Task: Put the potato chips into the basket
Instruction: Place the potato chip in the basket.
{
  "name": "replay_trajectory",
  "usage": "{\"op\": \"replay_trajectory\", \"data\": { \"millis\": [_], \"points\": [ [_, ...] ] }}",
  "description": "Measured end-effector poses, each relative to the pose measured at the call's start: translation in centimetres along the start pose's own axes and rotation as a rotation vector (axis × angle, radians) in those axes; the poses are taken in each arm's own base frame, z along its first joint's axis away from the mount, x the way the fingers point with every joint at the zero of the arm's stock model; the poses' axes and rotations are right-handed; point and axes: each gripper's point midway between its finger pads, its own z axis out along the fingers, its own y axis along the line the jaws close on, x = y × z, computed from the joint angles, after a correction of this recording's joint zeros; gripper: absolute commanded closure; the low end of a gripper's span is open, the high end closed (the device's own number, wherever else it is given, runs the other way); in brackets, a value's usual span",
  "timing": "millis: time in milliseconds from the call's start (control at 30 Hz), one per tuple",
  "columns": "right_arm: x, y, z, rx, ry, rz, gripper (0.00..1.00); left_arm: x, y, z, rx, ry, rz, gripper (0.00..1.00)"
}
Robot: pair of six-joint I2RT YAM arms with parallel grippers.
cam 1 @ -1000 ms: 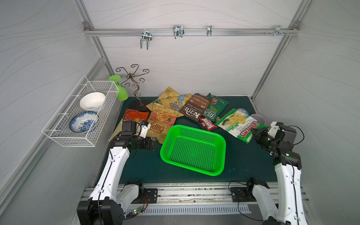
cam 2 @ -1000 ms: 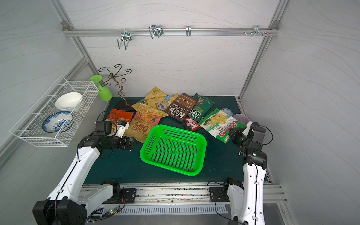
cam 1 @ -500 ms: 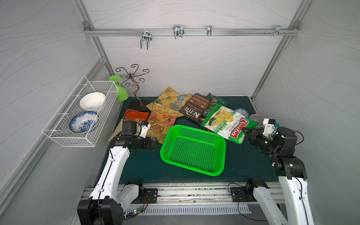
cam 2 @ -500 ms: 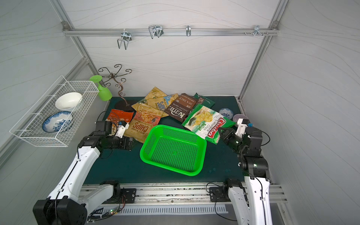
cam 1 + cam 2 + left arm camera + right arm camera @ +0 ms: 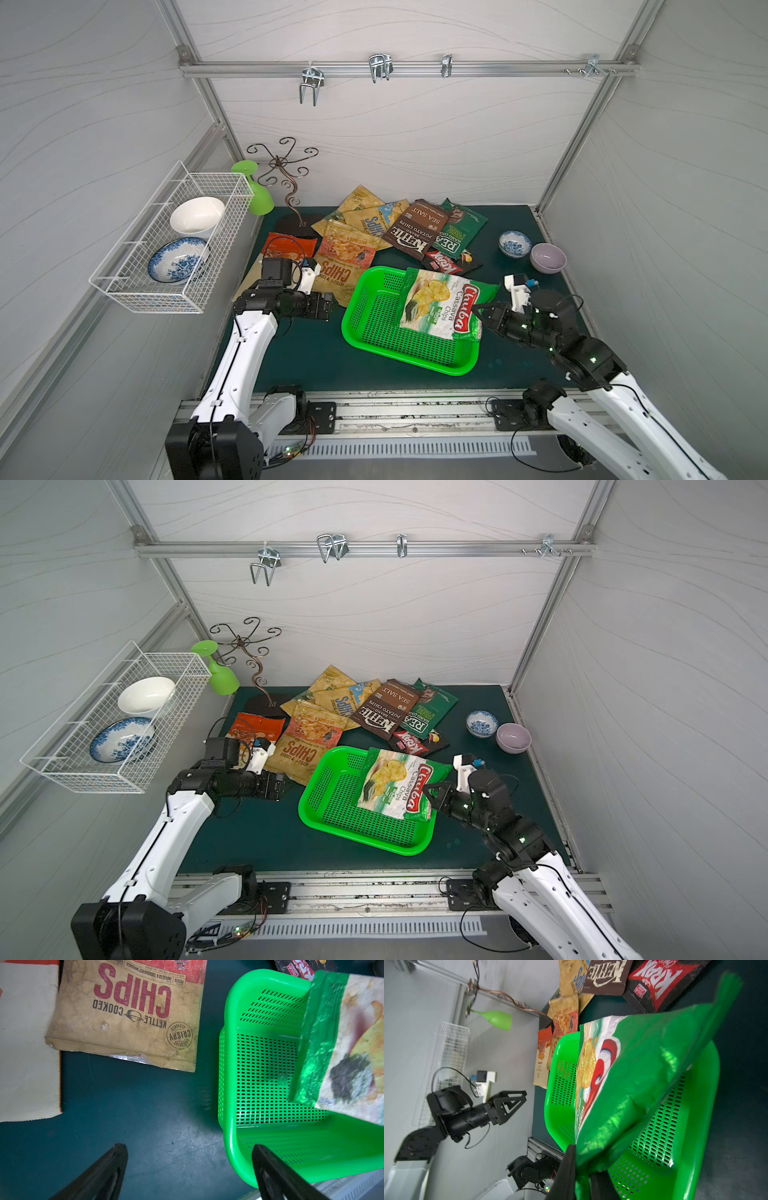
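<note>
The Chuba bag's edge goes down over the basket's perforated bottom next and my right gripper releases it, since that bottom lies below it, toward the left gripper.
The bright green basket [image 5: 374, 307] [image 5: 332, 800] sits mid-mat. My right gripper [image 5: 482, 316] [image 5: 432, 798] [image 5: 581, 1167] is shut on the edge of the green-white Chuba bag [image 5: 440, 307] [image 5: 395, 785] [image 5: 633, 1084], which hangs tilted over the basket's right half. Several other potato chips bags lie behind the basket: a tan CHIPS bag [image 5: 345, 270] [image 5: 128, 1012], brown Kettle [image 5: 415, 230], dark green [image 5: 461, 228], black-red Krax [image 5: 446, 262] and orange [image 5: 286, 247]. My left gripper [image 5: 328, 305] [image 5: 187, 1151] is open and holds nothing, just off the basket's left wall [image 5: 228, 1084].
A blue-white small bowl [image 5: 514, 243] and a purple bowl [image 5: 547, 257] stand at the back right. A white wire rack [image 5: 178, 249] with two bowls hangs on the left wall. A green glass [image 5: 255, 195] and a metal stand [image 5: 286, 183] are at the back left.
My right gripper has lifted the Chuba bag from the mat's right side and carried it left, over the basket. The left arm has not moved.
</note>
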Motion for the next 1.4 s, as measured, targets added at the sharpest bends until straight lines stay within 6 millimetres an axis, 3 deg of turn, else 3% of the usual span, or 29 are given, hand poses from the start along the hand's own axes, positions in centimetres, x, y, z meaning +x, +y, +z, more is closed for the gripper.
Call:
{"op": "replay_trajectory", "data": {
  "millis": [267, 600, 867, 1100, 1300, 1400],
  "points": [
    [2.6, 1.1, 5.1, 0.067, 0.04, -0.086, 1.0, 0.0, 0.1, 0.1, -0.001, 0.002, -0.001, 0.02],
    [2.7, 1.0, 8.8, 0.105, 0.013, -0.047, 1.0, -0.1, 0.1, 0.1, -0.002, -0.004, 0.002, 0.02],
    [2.8, 1.1, 9.2, 0.109, 0.008, -0.012, 1.0, -0.1, 0.1, 0.1, -0.002, -0.004, 0.002, 0.02],
    [3.1, 1.2, 7.7, 0.1, -0.005, -0.001, 1.0, -0.1, 0.1, 0.1, -0.002, -0.003, 0.001, 0.02],
    [4.1, -0.3, 7.3, 0.134, 0.01, 0.011, 0.94, -0.1, 0.1, 0.1, -0.002, -0.003, 0.001, 0.02],
    [4.5, -0.9, 7.5, 0.159, 0.023, 0.008, 0.86, -0.1, 0.1, 0.1, -0.002, -0.003, 0.001, 0.02]
  ]
}}
